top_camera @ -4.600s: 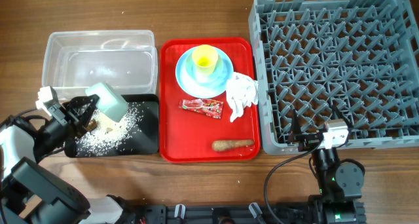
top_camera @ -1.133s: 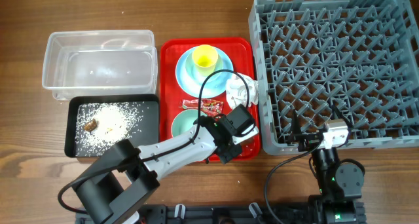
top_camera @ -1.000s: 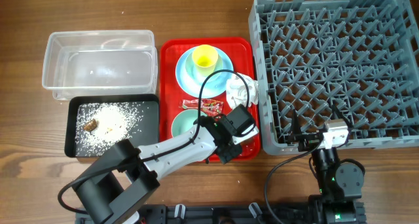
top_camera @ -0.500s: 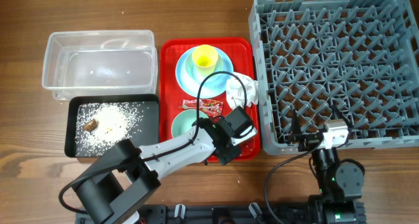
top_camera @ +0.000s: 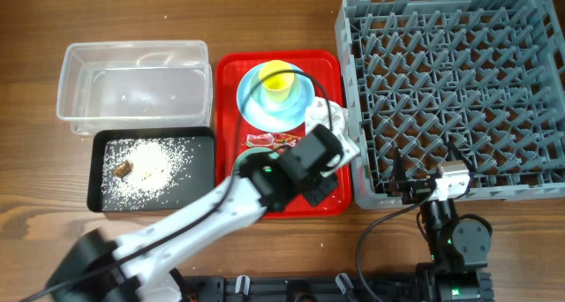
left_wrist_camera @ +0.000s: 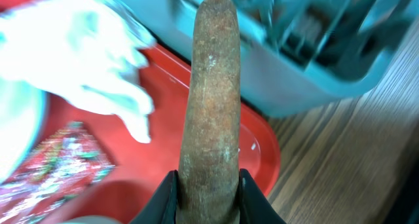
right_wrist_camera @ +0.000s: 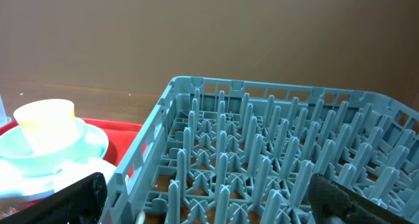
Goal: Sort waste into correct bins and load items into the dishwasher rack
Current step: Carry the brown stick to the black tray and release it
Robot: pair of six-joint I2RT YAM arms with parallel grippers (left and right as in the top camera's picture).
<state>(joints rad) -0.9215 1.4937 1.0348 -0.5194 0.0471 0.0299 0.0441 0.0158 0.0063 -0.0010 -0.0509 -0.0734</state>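
The food piece should travel with my left gripper to the left in the overhead view, then down over the rice in the black tray, since food scraps lie there.
My left gripper (left_wrist_camera: 209, 199) is shut on the brown carrot-shaped food piece (left_wrist_camera: 213, 106) and holds it above the right part of the red tray (left_wrist_camera: 157, 119). In the overhead view the left gripper (top_camera: 322, 180) hides the piece. The white napkin (top_camera: 327, 117) and red wrapper (top_camera: 278, 141) lie on the tray. The yellow cup (top_camera: 276, 75) stands in a light blue bowl on the light blue plate (top_camera: 256, 103). The mint-green bowl (top_camera: 251, 152) is mostly under my arm. My right gripper (right_wrist_camera: 209, 204) is open and empty at the near edge of the grey rack (top_camera: 450, 90).
The clear tub (top_camera: 132, 77) stands at the far left. The black tray (top_camera: 199, 174) in front of it holds rice (top_camera: 150, 161) and a small brown bit (top_camera: 122, 169). The rack wall (left_wrist_camera: 294, 47) is close to the right of the held piece.
My left gripper, which earlier tipped the green bowl over the black tray, has closed on the carrot-shaped piece and lifted it off the red tray's front. The right arm has not moved.
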